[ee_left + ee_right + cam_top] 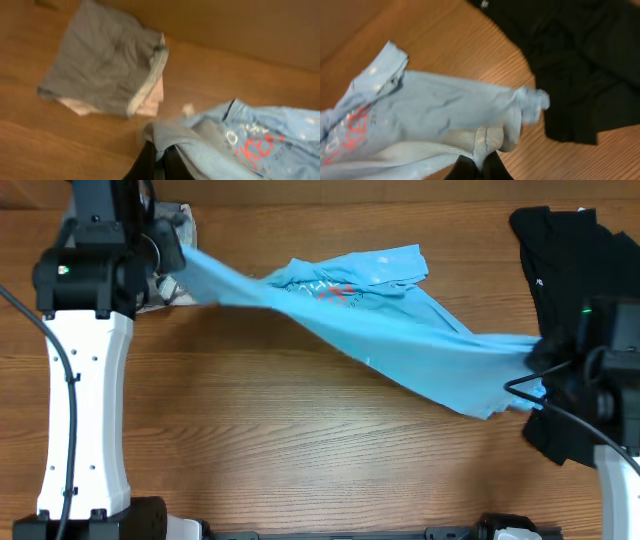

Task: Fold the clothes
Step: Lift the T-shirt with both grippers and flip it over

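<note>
The bare far tabletop is outward of and below my right gripper, so my right gripper needs to lift outward next, then lower and release the shirt on that wood.
A light blue T-shirt [390, 320] with red and white lettering hangs stretched across the table between both grippers, lifted off the wood. My left gripper [172, 270] is shut on its left end at the far left; the wrist view shows the fabric pinched between the fingers [160, 150]. My right gripper [535, 365] is shut on the shirt's right end; a hem seam sits between the fingers [480, 160]. A grey and beige piece [110, 65] lies flat under the left arm. A black garment [575, 260] lies at the far right.
The wooden table [300, 450] runs wide between the two arm bases. The black garment also shows in the right wrist view [580, 60], close to the right gripper. The grey piece's edge [170, 295] peeks out beside the left arm.
</note>
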